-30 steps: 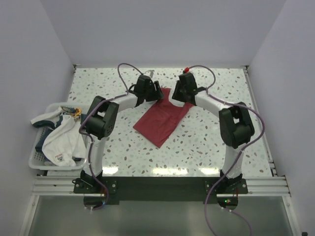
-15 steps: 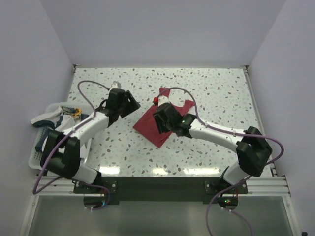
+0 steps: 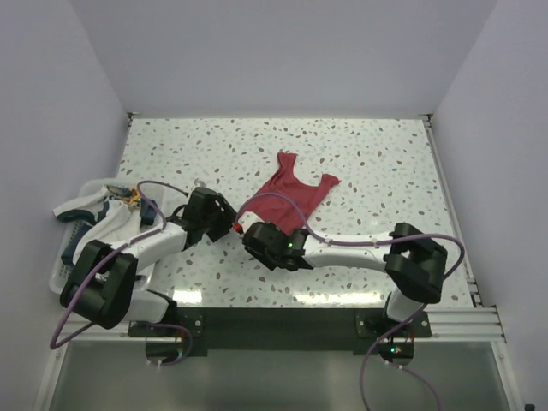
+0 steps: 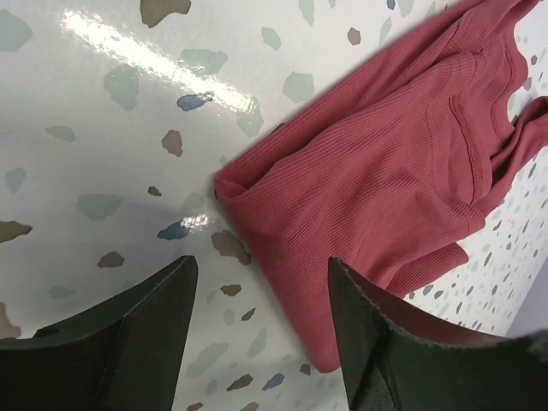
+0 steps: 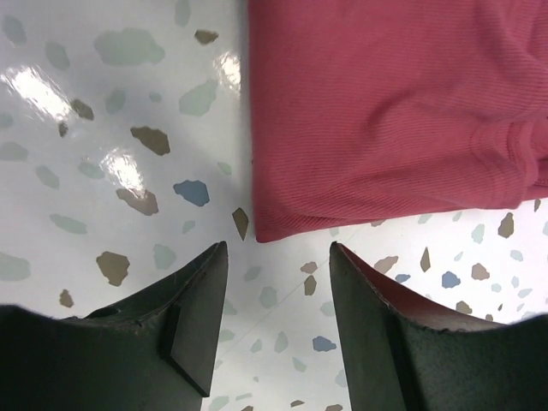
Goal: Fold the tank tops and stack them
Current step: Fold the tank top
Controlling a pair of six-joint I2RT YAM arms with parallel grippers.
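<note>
The near corner of the red tank top's folded edge (image 5: 271, 229) lies below my right gripper, just past its open fingers. My right gripper moves down onto that corner next and closes.
The dark red tank top (image 3: 289, 195) lies flat on the speckled table, straps toward the far side; its near end is partly hidden by my right arm. My left gripper (image 3: 226, 219) is open just left of the top's near corner; the left wrist view shows the red cloth (image 4: 385, 171) ahead, running under the right finger. My right gripper (image 3: 247, 226) is open low at the near hem, and the right wrist view shows the red hem corner (image 5: 377, 111) just beyond the fingertips. The white tank top (image 3: 107, 238) with navy trim lies crumpled in the basket at the left.
A white plastic basket (image 3: 65, 279) sits at the table's left edge holding the white top. Both arms cross the near-left middle of the table, cables looping over them. White walls enclose the table on three sides.
Both grippers left the top's far strap end and swung down to its near-left hem. The straps now lie uncovered on the table.
</note>
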